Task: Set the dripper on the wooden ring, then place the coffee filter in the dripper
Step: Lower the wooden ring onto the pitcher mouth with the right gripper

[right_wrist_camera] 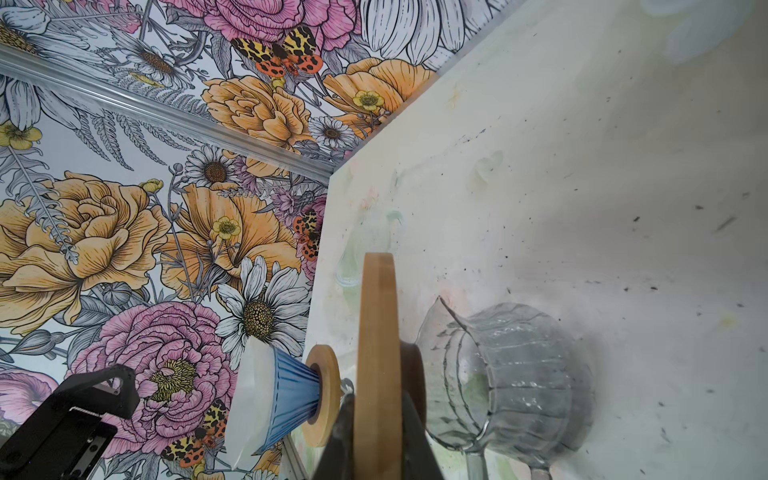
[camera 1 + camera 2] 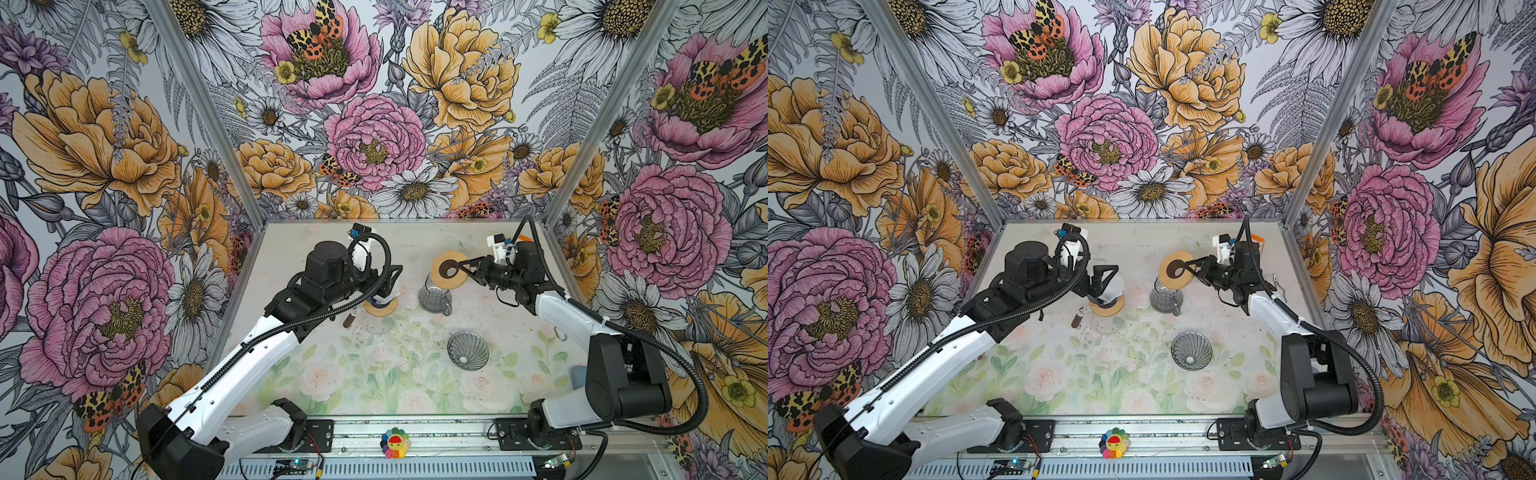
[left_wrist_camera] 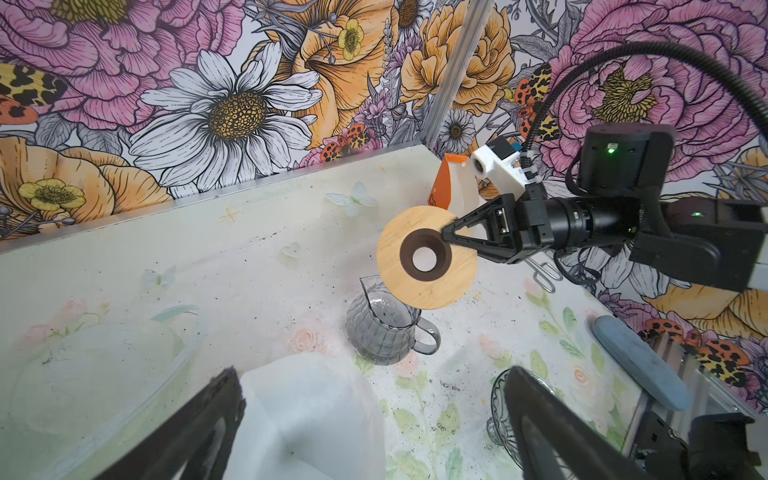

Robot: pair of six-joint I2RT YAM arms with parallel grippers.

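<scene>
The larger wooden ring still hangs tilted above the carafe's rim, so next my right gripper should level it and bring it down onto the carafe's opening to release the ring's edge.
The white paper coffee filter sits in the mouth of the blue ribbed dripper, which rests on a small wooden ring. My left gripper hangs over it, open wide, with the filter below its fingers. In both top views this gripper is left of centre. My right gripper is shut on the edge of a larger wooden ring with a brown centre collar, held above a grey glass carafe. A second dripper of grey glass stands alone nearer the front.
A clear glass server with a brown handle stands under the blue dripper. An orange-and-white packet leans in the back right corner. A blue-grey oblong pad lies at the right edge, beside a metal hook. Dark specks dot the tabletop.
</scene>
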